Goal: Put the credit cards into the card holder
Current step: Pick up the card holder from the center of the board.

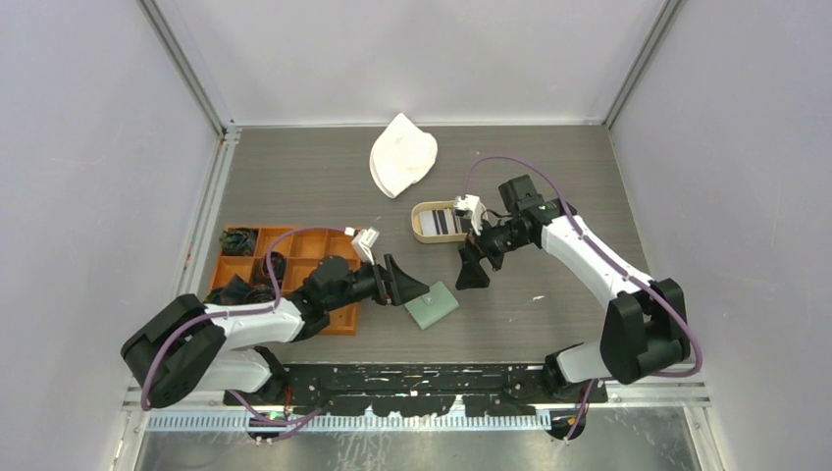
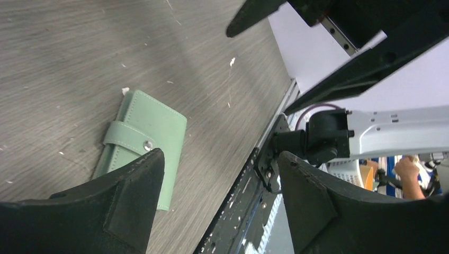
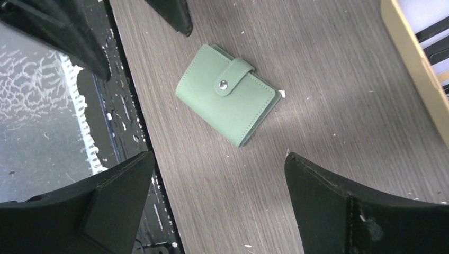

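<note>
The card holder's closest short edge [image 1: 451, 297] [image 3: 253, 126] is below my right gripper, clear of the card holder's strap. My right gripper should move down and to the left in the top view onto it next.
The sage-green card holder [image 1: 432, 303] lies shut and snapped on the table near the front edge. It shows in the left wrist view [image 2: 153, 129] and the right wrist view [image 3: 227, 100]. My left gripper [image 1: 412, 282] is open and empty, hovering just left of it. My right gripper [image 1: 471, 268] is open and empty, above the table to its upper right. The credit cards [image 1: 446, 222], black and white, lie in the oval tan wooden tray [image 1: 424, 234] behind the right gripper.
An orange compartmented tray [image 1: 240, 267] with dark items sits at the left under my left arm. A white cloth [image 1: 400, 155] lies at the back. The tan tray's edge shows in the right wrist view [image 3: 418, 69]. The table's front rail [image 1: 422, 378] is close.
</note>
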`<state>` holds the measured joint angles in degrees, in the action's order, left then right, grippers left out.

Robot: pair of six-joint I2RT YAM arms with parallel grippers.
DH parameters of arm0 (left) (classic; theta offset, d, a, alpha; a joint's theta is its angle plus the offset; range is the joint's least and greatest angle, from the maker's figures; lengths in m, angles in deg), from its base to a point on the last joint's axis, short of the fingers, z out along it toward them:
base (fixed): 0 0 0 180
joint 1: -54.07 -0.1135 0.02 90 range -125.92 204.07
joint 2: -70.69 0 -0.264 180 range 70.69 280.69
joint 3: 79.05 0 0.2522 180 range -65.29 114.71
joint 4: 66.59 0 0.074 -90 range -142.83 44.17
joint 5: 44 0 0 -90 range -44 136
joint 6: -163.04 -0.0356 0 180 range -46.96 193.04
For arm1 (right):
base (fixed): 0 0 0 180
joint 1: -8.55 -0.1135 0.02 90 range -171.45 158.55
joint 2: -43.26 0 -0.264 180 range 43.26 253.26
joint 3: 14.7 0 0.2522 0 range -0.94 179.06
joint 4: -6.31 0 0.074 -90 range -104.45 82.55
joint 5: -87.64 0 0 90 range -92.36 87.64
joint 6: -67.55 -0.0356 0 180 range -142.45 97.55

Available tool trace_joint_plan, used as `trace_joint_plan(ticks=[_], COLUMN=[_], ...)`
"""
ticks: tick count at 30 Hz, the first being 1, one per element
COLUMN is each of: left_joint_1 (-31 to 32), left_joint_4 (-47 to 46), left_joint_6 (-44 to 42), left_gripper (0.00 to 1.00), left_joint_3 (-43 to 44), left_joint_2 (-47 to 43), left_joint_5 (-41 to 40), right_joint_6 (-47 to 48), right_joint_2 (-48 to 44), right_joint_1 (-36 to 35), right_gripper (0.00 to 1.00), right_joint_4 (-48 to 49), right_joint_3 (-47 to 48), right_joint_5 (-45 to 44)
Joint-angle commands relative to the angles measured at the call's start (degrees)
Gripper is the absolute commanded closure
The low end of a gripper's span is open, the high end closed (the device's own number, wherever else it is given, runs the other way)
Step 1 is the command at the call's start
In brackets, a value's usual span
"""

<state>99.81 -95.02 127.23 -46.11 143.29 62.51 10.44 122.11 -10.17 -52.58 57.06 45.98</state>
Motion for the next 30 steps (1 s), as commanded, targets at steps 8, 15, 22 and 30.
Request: trace_joint_plan(ticks=[8, 15, 22, 30], left_joint_1=[4.7, 4.9, 4.9, 4.9], left_joint_4=[7.6, 9.7, 4.9, 4.0], left_joint_6=[-11.7, -15.1, -13.2, -12.2], left_gripper=[0.23, 0.09, 0.11, 0.47], left_joint_3=[1.2, -3.7, -5.0, -3.0], left_joint_2=[-9.6, -21.8, -19.4, -10.9], left_joint_5=[-14.0, -20.9, -19.1, -16.8], right_joint_6=[-5.5, -8.3, -14.4, -18.1], right_joint_2=[10.3, 11.6, 15.8, 23.7], right_joint_1=[-2.9, -3.5, -3.5, -8.3], right_gripper=[0.19, 0.24, 0.4, 0.51], right_joint_4=[-4.8, -2.9, -1.1, -1.2], right_joint_3=[7.2, 6.9, 7.7, 9.8], right_joint_5=[-7.5, -13.0, -12.9, -8.8])
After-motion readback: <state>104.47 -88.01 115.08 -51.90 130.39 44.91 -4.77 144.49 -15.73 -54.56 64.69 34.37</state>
